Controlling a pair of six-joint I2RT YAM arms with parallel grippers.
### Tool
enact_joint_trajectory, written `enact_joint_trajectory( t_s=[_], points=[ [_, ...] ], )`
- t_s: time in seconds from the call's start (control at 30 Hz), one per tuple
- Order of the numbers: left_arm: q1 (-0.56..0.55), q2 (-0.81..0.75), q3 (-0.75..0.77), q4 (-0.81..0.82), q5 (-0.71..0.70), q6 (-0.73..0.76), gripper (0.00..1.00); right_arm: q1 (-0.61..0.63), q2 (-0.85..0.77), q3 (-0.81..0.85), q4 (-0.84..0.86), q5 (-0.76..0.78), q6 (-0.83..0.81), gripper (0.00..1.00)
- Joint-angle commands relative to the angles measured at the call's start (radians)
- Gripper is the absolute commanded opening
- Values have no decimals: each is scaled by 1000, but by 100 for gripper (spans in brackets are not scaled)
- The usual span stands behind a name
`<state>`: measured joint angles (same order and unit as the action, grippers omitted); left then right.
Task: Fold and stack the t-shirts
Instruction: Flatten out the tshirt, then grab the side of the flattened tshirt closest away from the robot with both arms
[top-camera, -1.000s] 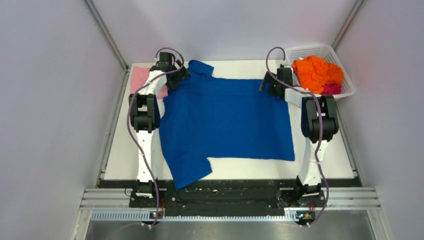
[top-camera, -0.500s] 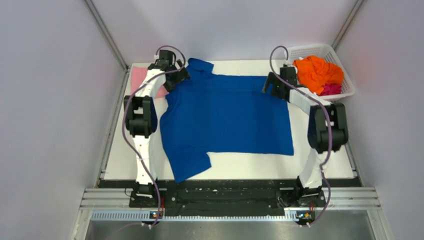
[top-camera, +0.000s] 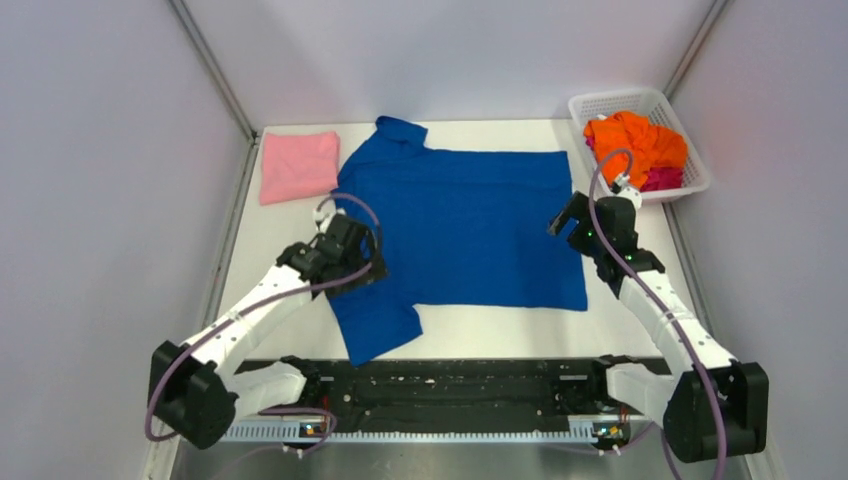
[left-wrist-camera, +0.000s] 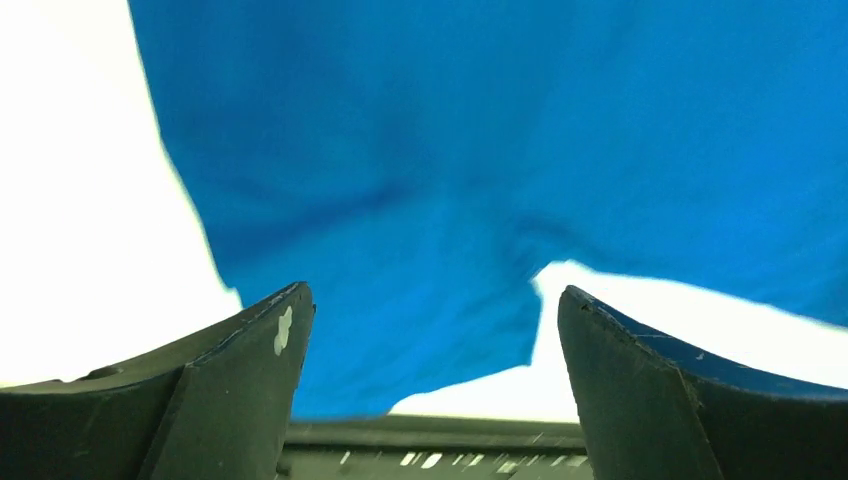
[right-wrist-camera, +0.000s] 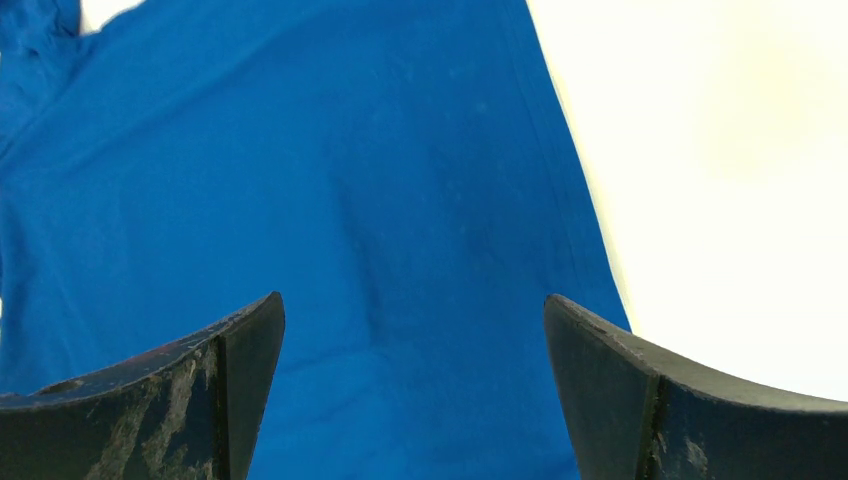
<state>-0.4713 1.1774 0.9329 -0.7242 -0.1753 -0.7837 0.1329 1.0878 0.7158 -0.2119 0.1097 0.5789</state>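
The outer corner of the royal-blue t-shirt's near sleeve (top-camera: 356, 359) (left-wrist-camera: 335, 408) still sticks out from the t-shirt's body, so my open left gripper should go back toward the bar and down onto it.
A royal-blue t-shirt (top-camera: 460, 225) lies spread flat on the white table, plain side up, one sleeve at the back left and one at the front left. A folded pink t-shirt (top-camera: 298, 165) lies at the back left corner. Orange (top-camera: 632, 145) and magenta (top-camera: 662, 178) t-shirts are heaped in the basket. My left gripper (top-camera: 362, 258) is open and empty above the blue shirt's left edge; the cloth shows in the left wrist view (left-wrist-camera: 450, 180). My right gripper (top-camera: 570, 222) is open and empty above the shirt's right edge, seen in the right wrist view (right-wrist-camera: 330, 200).
A white mesh basket (top-camera: 600, 103) stands at the back right corner. Grey walls enclose the table on three sides. The black rail with the arm bases (top-camera: 450, 385) runs along the near edge. Bare white table (top-camera: 640, 215) lies right of the shirt.
Both grippers have let go of the shirt's far corners and pulled back toward the near side, rising above the table. The blue shirt now lies flat and the pink shirt is uncovered.
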Motion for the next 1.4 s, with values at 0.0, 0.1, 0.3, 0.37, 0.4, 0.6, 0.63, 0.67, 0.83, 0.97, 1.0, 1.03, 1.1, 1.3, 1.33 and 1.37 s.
enact_joint_trajectory(
  t_s=[0.0, 0.1, 0.3, 0.37, 0.4, 0.6, 0.63, 0.67, 0.83, 0.97, 1.0, 1.03, 1.1, 1.3, 1.33, 1.37],
  points=[
    [-121, -169, -160, -179, -87, -185, 94, 8, -101, -54, -15, -7, 57, 99],
    [-192, -263, -276, -264, -57, -289, 83, 11, -111, -78, -32, -12, 61, 99],
    [-265, -352, -444, -274, 80, -401, 68, 12, -88, -106, -39, -9, 68, 99],
    [-273, -355, -446, -271, 74, -403, 67, 12, -85, -112, -37, -5, 69, 99],
    [-275, -348, -454, -260, 72, -397, 66, 11, -84, -117, -36, 1, 69, 99],
    [-276, -240, -492, -135, 60, -375, 56, 12, -92, -137, -26, 13, 70, 99],
    [-276, -221, -491, -115, 54, -371, 54, 13, -93, -141, -24, 11, 72, 99],
    [-276, -204, -490, -104, 42, -371, 52, 13, -97, -144, -24, 9, 73, 99],
    [-277, -164, -469, -79, -3, -373, 39, 13, -124, -164, -32, 5, 85, 98],
    [-276, -159, -463, -73, -40, -369, 35, 13, -177, -194, -69, 28, 110, 99],
    [-275, -159, -461, -68, -48, -370, 27, 12, -197, -203, -79, 33, 116, 98],
    [-274, -157, -458, -65, -53, -371, 16, 12, -215, -210, -94, 38, 123, 98],
    [-274, -148, -450, -64, -49, -377, 0, 12, -250, -221, -137, 51, 137, 98],
    [-275, -162, -439, -66, -12, -361, 0, 13, -339, -277, -318, 130, 187, 94],
    [-274, -170, -441, -66, -3, -360, 0, 13, -354, -293, -332, 139, 198, 93],
    [-274, -178, -444, -65, 5, -357, 0, 13, -360, -310, -336, 134, 208, 92]
  ],
)
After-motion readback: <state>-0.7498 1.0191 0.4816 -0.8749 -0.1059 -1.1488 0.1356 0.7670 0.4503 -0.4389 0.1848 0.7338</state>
